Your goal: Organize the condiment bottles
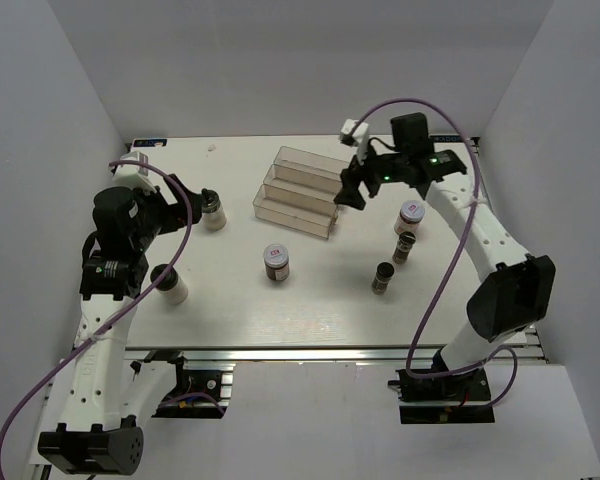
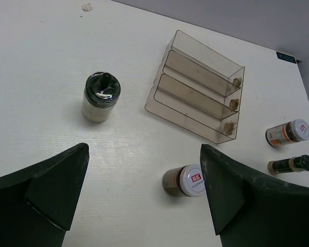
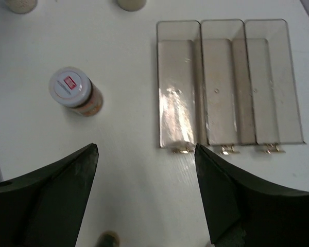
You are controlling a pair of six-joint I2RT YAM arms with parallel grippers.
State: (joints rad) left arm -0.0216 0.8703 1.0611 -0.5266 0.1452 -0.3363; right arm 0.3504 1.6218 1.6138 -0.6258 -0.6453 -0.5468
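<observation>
My left gripper moves outward and down over the black cap of the whitish bottle nearer the rack next. That bottle stands upright with clear tabletop around it.
Six condiment bottles stand on the white table (image 1: 310,300). One whitish black-capped bottle (image 1: 213,211) is at the left, also in the left wrist view (image 2: 99,98). The other whitish bottle (image 1: 170,286) is partly under the left arm's cable. One white-lidded jar (image 1: 276,262) stands in the middle (image 2: 188,181) (image 3: 74,91). The other jar (image 1: 411,213) is at the right (image 2: 288,133). Two slim dark shakers (image 1: 404,247) (image 1: 382,277) stand below it. My left gripper (image 1: 183,200) (image 2: 144,190) is open and empty beside the left whitish bottle. My right gripper (image 1: 351,195) (image 3: 146,149) is open and empty at the rack's right end.
A clear stepped plastic rack (image 1: 298,190) with three empty tiers lies at the table's middle back (image 2: 198,87) (image 3: 229,82). White walls enclose the table on three sides. Purple cables loop over both arms.
</observation>
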